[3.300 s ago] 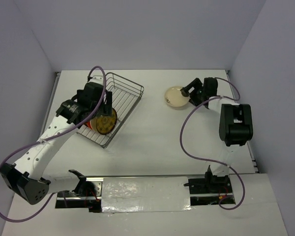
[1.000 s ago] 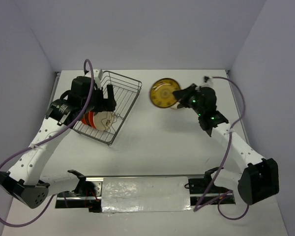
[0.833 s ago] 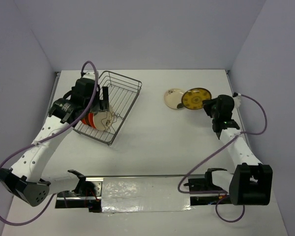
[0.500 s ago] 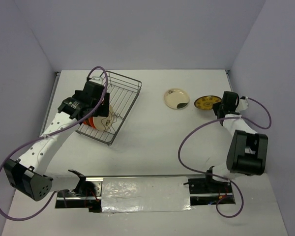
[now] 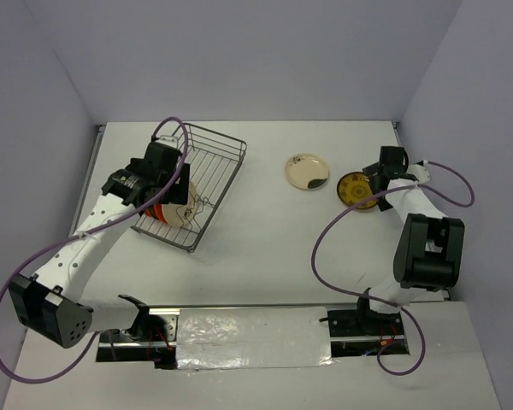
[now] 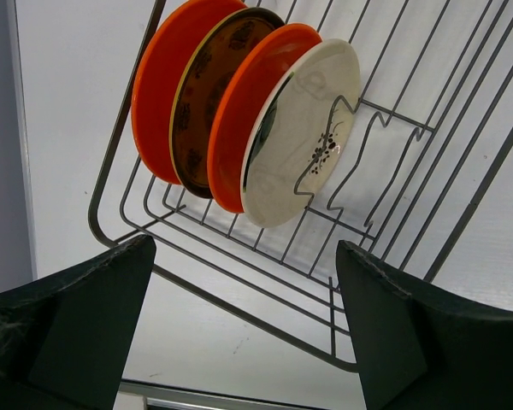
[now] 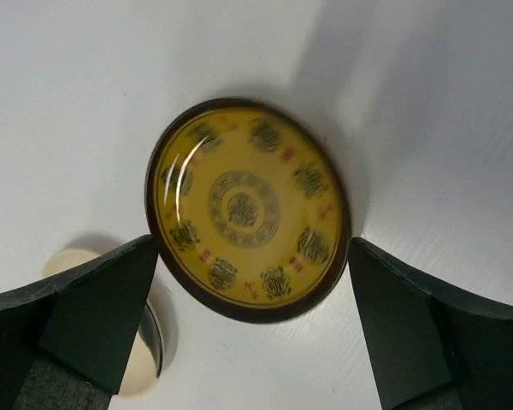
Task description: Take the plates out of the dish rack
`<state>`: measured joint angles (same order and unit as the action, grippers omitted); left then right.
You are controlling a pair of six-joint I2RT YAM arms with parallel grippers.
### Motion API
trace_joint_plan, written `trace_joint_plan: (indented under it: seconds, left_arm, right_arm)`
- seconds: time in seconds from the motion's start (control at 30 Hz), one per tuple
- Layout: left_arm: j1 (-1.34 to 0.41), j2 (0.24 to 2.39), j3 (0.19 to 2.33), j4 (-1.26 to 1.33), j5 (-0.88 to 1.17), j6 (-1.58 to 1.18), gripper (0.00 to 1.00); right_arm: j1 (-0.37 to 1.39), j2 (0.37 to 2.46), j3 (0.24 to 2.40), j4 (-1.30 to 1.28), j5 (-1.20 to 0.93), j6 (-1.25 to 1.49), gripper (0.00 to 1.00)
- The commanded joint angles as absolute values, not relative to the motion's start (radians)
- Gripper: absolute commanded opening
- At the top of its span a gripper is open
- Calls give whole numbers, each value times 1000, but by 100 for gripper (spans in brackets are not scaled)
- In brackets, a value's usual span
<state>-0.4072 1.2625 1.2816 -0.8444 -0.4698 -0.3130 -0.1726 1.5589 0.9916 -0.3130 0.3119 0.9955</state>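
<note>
The open left gripper lowers onto the cream plate's rim (image 6: pixel 244 177) in the rack next, since this plate stands at the open end of the row of plates.
The dish rack (image 5: pixel 218 158), a silver wire basket, lies at the left of the table. Several plates stand on edge in it: orange-red (image 6: pixel 167 85), dark patterned brown (image 6: pixel 218 94), a second orange-red (image 6: pixel 256 111) and cream (image 6: pixel 303 128), seen from above as a tight stack (image 5: pixel 167 209). My left gripper (image 6: pixel 248 333) hovers open above the rack (image 6: pixel 197 288), over the plates (image 5: pixel 175 190). A mustard patterned plate (image 7: pixel 250 209) lies flat on the table (image 5: pixel 356 189). My right gripper (image 7: pixel 252 333) is open beside it (image 5: pixel 376 178), its fingers apart from the rim.
A cream plate with a dark mark (image 5: pixel 308 171) lies on the table just left of the mustard one, and its edge (image 7: pixel 150 350) shows by my right gripper's left finger. Purple cables loop beside both arms. Grey walls close the table on three sides.
My right gripper carried the mustard plate to the right of the cream plate, set it on the table and opened. The left arm shifted slightly over the rack and stayed open.
</note>
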Motion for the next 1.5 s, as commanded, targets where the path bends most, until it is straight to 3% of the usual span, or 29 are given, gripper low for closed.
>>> trace_joint_plan:
  seconds: [0.0,0.13,0.17,0.27,0.57,0.7,0.97,1.03,1.17,1.2,1.37,1.47]
  left_arm:
    - [-399,1272,1289,-815,-449,-298,99]
    - [-397,1311,1289,-810,-469,-293,96]
    - [-397,1333,1287,-808,-471,-290,86]
    - [-397,1386,1292,-799,-471,-290,72]
    - [-335,1509,1298,-782,-500,-316,64]
    - [-313,1537,1289,-756,-436,-304,55]
    - [-301,1598,1293,-759,-387,-314,28]
    - [-301,1576,1298,-773,-405,-319,17]
    - [-302,1506,1324,-805,-465,-310,7]
    - [-302,1496,1359,-821,-480,-304,0]
    - [-343,1477,1540,-1003,-572,-301,0]
    - [-377,1430,1641,-1034,-493,-304,0]
  right_arm:
    - [-86,1494,1052,-564,534,1031,100]
    - [-8,1393,1025,-551,542,987,100]
    - [62,1367,1014,-526,545,964,100]
    - [167,1263,947,-419,545,887,100]
    - [305,1091,850,-312,557,812,100]
    - [327,1081,836,-298,554,795,100]
    - [348,1094,825,-285,538,796,100]
    - [359,1092,830,-293,540,796,100]
    - [373,1086,831,-278,526,795,100]
    - [371,1086,830,-269,519,793,100]
    - [385,1114,841,-163,367,752,100]
    - [438,1127,822,58,128,646,100]
